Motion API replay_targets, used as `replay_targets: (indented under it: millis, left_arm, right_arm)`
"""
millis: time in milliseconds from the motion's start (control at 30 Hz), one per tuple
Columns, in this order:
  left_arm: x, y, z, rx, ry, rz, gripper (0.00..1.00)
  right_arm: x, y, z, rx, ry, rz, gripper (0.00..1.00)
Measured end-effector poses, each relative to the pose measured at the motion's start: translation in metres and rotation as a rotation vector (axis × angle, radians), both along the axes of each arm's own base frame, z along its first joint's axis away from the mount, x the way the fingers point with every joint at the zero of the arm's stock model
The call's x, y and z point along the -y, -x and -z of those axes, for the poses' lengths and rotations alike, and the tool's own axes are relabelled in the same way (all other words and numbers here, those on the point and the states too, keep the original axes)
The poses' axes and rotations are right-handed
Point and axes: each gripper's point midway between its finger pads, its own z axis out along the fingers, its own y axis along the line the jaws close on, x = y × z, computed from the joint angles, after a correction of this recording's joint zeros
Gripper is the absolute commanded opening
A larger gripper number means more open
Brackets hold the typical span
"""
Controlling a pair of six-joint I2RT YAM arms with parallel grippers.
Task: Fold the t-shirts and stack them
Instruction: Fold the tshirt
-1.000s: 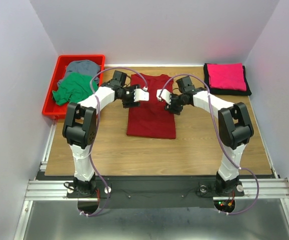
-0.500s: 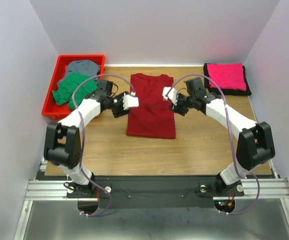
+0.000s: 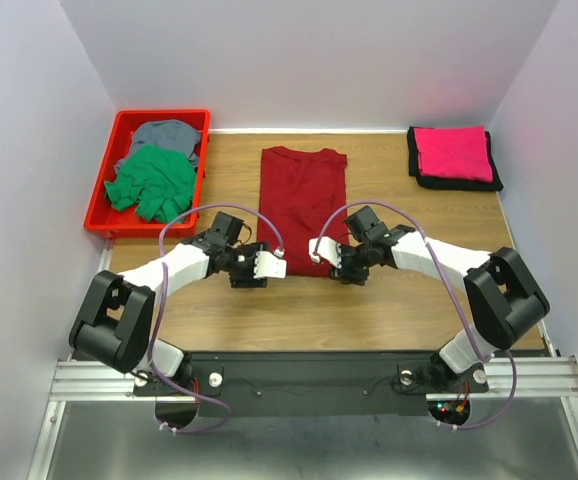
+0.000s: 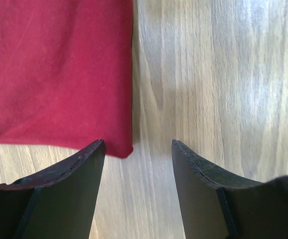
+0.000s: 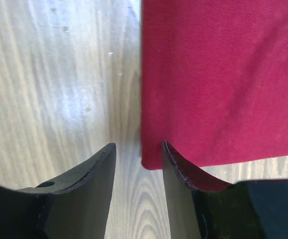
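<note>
My left gripper will next move outward and down to the shirt's near corner before it closes, because mostly bare wood shows between its fingers.
A dark red t-shirt [image 3: 304, 190] lies flat on the wooden table, folded into a long strip. My left gripper [image 3: 269, 265] is open at its near left corner. In the left wrist view the shirt [image 4: 59, 64] fills the upper left, and its corner sits between the open jaws of the gripper [image 4: 138, 142], close to the left finger. My right gripper [image 3: 319, 250] is open at the near right corner. In the right wrist view the shirt [image 5: 218, 74] has its corner between the jaws of the gripper [image 5: 139, 145], against the right finger. Neither gripper holds cloth.
A red bin [image 3: 97, 200] at the back left holds a crumpled green shirt [image 3: 151, 180] and a grey shirt [image 3: 167, 133]. A folded pink shirt [image 3: 452, 152] lies on a black one at the back right. Bare wood lies near the arms' bases.
Both grippers have moved from the shirt's mid sides toward me, down to its near hem corners. The shirt lies where it was.
</note>
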Motion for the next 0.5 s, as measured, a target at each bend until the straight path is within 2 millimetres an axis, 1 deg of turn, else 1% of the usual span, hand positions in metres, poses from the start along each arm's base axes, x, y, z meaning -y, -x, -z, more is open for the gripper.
replay_targets:
  millis: [67,167,267,367,400,433,467,500]
  left_arm:
    - [0.004,-0.001,0.001,0.019,-0.005,0.005,0.66]
    - [0.010,-0.009,-0.004,0.062,0.006,0.004,0.66]
    - [0.012,-0.016,-0.004,0.089,0.007,-0.003,0.65]
    - [0.011,-0.019,0.003,0.083,-0.007,-0.008,0.58]
    - [0.010,-0.019,0.008,0.074,-0.017,-0.011,0.54]
    - [0.009,-0.019,0.013,0.063,-0.026,-0.011,0.43]
    - [0.010,-0.019,0.016,0.056,-0.026,-0.009,0.38]
    - [0.010,-0.021,0.015,0.064,-0.028,-0.010,0.29]
  right_arm:
    - [0.001,-0.003,0.002,0.010,0.003,0.009,0.44]
    - [0.001,-0.006,0.005,0.021,0.007,0.017,0.42]
    - [0.000,-0.008,0.009,0.024,0.011,0.021,0.36]
    - [0.000,-0.010,0.012,0.024,0.014,0.022,0.25]
    - [0.000,-0.010,0.015,0.025,0.016,0.021,0.17]
    - [0.000,-0.011,0.017,0.027,0.019,0.022,0.14]
    - [0.000,-0.012,0.018,0.033,0.019,0.021,0.10]
    - [0.000,-0.013,0.017,0.041,0.017,0.020,0.01]
